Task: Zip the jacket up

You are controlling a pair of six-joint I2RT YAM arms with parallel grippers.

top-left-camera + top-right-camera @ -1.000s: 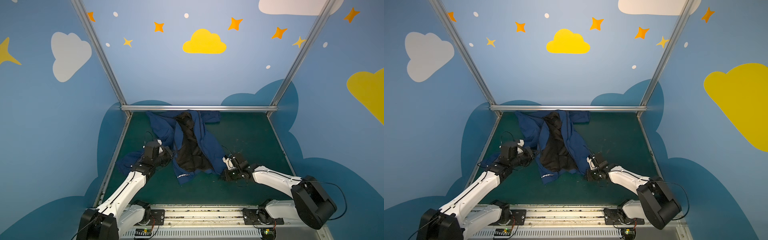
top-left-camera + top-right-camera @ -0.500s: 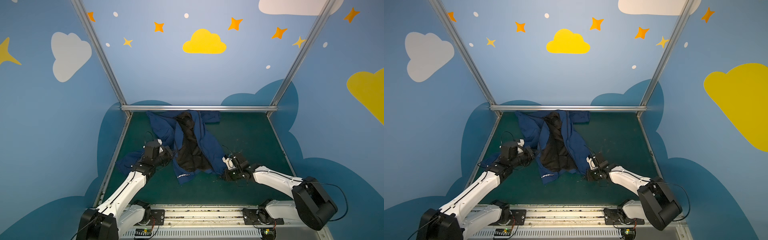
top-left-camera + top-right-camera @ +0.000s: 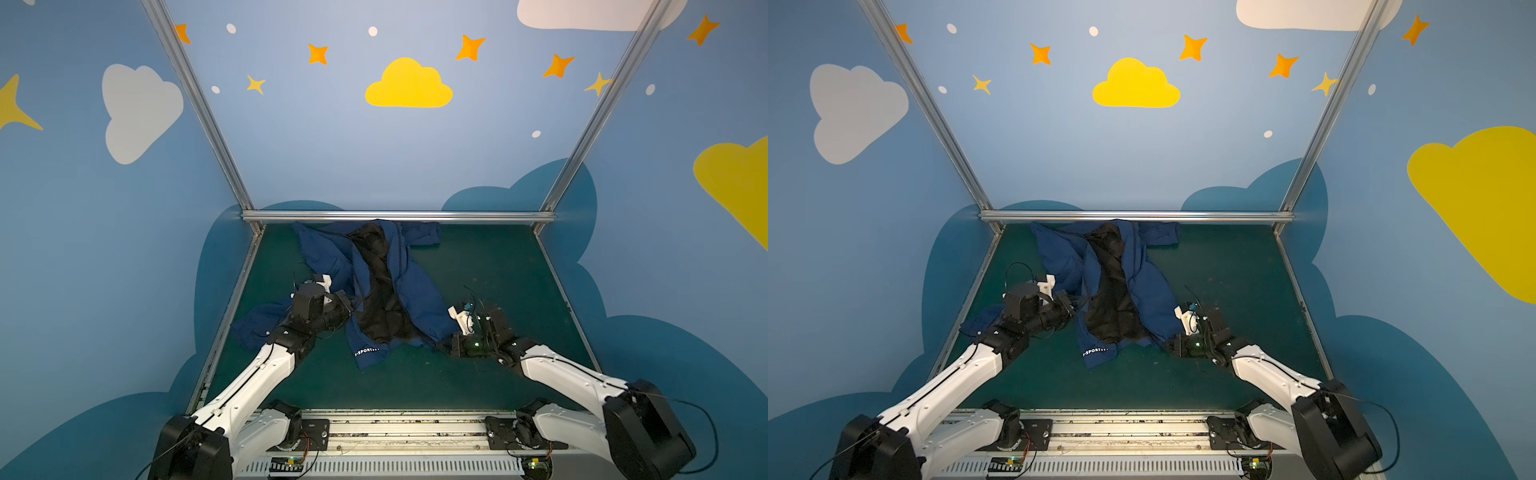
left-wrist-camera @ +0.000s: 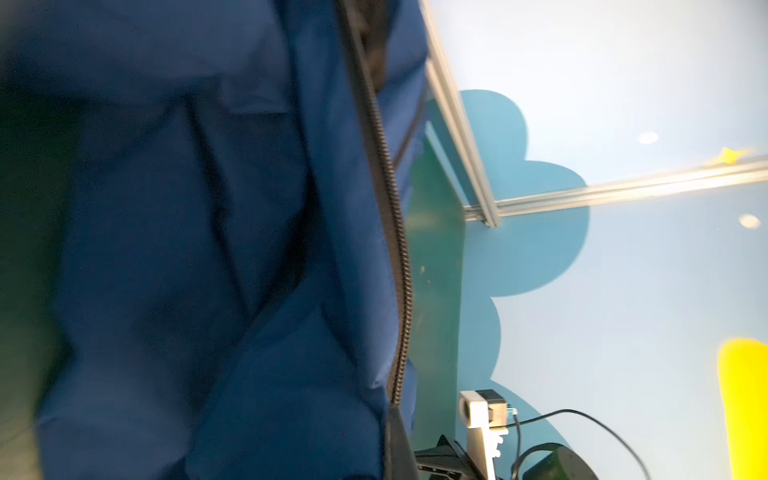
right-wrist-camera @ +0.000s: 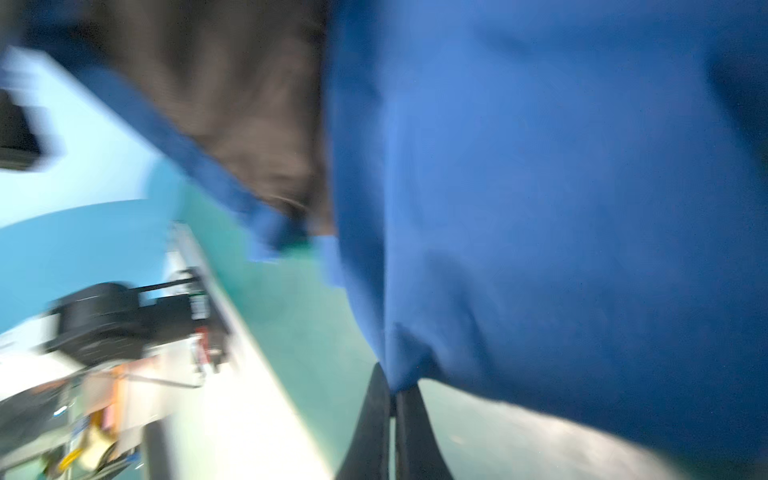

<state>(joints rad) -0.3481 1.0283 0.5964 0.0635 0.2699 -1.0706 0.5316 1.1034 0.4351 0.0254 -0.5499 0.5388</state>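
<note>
I need to pull the jacket's hem corner back and down toward the front bar with my right gripper next and let it go on the bare table, since that part is clear.
The navy jacket (image 3: 332, 266) (image 3: 1059, 257) lies open on the green table, black lining (image 3: 378, 299) up, with white "SPORT" lettering (image 3: 368, 351) at the near hem. My left gripper (image 3: 351, 305) (image 3: 1077, 305) is shut on the jacket's left front edge. In the left wrist view the dark zipper teeth (image 4: 395, 249) run down into the left gripper (image 4: 397, 415). My right gripper (image 3: 442, 343) (image 3: 1167, 343) is shut on the hem corner of the right front panel. In the blurred right wrist view a blue fold (image 5: 540, 208) is pinched in the right gripper (image 5: 392, 388).
One sleeve (image 3: 257, 324) trails under the left arm toward the left wall. The collar end lies against the aluminium rail (image 3: 399, 216) at the back. Bare green table (image 3: 498, 270) stretches to the right of the jacket. The arm bases sit on the front rail (image 3: 399, 432).
The right gripper has closed on the jacket's hem corner and shifted slightly. The left gripper stays shut on the zipper edge in the same place.
</note>
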